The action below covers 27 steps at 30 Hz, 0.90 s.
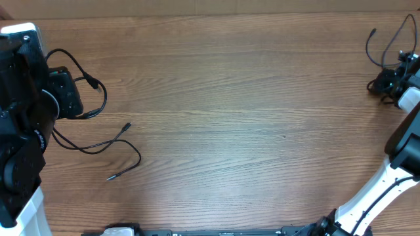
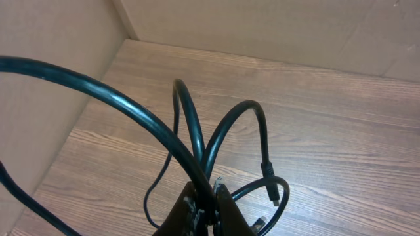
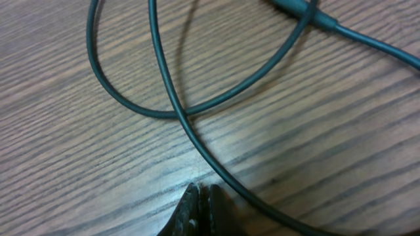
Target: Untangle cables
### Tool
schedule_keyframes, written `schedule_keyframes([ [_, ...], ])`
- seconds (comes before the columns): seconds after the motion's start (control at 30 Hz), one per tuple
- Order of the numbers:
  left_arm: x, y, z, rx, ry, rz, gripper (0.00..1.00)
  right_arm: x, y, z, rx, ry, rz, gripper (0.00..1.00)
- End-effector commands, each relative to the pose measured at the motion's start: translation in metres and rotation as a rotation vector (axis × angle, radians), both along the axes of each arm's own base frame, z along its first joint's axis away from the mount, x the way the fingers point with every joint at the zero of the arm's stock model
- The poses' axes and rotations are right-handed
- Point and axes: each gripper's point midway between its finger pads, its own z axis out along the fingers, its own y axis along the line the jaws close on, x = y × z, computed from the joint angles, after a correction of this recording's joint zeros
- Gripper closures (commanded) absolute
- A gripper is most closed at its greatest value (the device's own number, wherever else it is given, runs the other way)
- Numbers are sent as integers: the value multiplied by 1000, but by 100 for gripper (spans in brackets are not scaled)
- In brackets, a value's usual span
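My left gripper holds the cables and will next move them toward the bare middle of the table, to its right in the overhead view. It will release them on clear wood.
In the overhead view one group of thin black cables [image 1: 98, 141] lies at the table's left, with plug ends out on the wood. My left gripper [image 1: 73, 98] is there. In the left wrist view it [image 2: 207, 196] is shut on a black cable [image 2: 197, 131] whose loops arch up over the table, and a plug end [image 2: 270, 187] hangs to the right. Another thin cable [image 1: 387, 42] loops at the far right by my right gripper [image 1: 388, 84]. In the right wrist view the jaws [image 3: 202, 194] are shut and empty on the wood, and a crossing cable [image 3: 177, 111] passes just right of them.
The wooden table [image 1: 243, 111] is bounded by a cardboard wall at the back and left [image 2: 46, 78]. The left arm's black body [image 1: 20, 124] fills the left edge. The right arm's white link [image 1: 380, 190] runs along the lower right.
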Motion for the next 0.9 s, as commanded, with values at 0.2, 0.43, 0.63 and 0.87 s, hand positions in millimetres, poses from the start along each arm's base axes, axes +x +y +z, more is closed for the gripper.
schedule_keyframes([
  [0.2, -2, 3, 1, 3, -2, 17, 96, -23, -27, 33, 46, 11, -287, 96],
  [0.43, -2, 3, -2, 4, 9, 17, 96, -61, -66, 19, 132, -31, -761, 96],
  [0.63, -3, 3, -2, 3, 13, 17, 96, -71, -79, 12, 174, -107, -983, 96],
  [0.87, -3, 3, -2, 3, 13, 17, 96, -58, -77, -17, 219, -124, -945, 96],
])
